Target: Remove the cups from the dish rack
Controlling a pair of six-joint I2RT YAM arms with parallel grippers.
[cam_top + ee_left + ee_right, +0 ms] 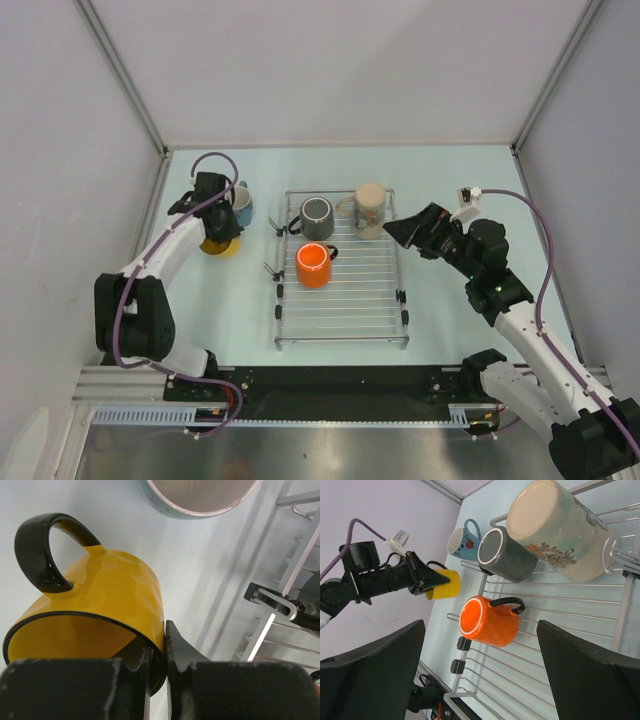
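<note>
I need to bring the yellow cup down in my left gripper next, flat beside the blue cup.
The silver wire dish rack (340, 300) lies mid-table and carries three cups: a dark grey one (317, 217), a tall beige one (370, 210) and an orange one (313, 265). Left of the rack a blue cup (240, 205) stands on the table. My left gripper (214, 228) is shut on the rim of the yellow cup (110, 595), one finger inside and one outside; the cup is tilted beside the blue cup (200, 500). My right gripper (405, 230) is open at the rack's right edge, facing the orange cup (490, 622), with nothing between its fingers (590, 675).
White walls with metal corner posts close in the table on the left, back and right. The rack's black feet (462, 644) and raised wire ends (275, 230) stick out on its left side. The arm bases sit at the near edge.
</note>
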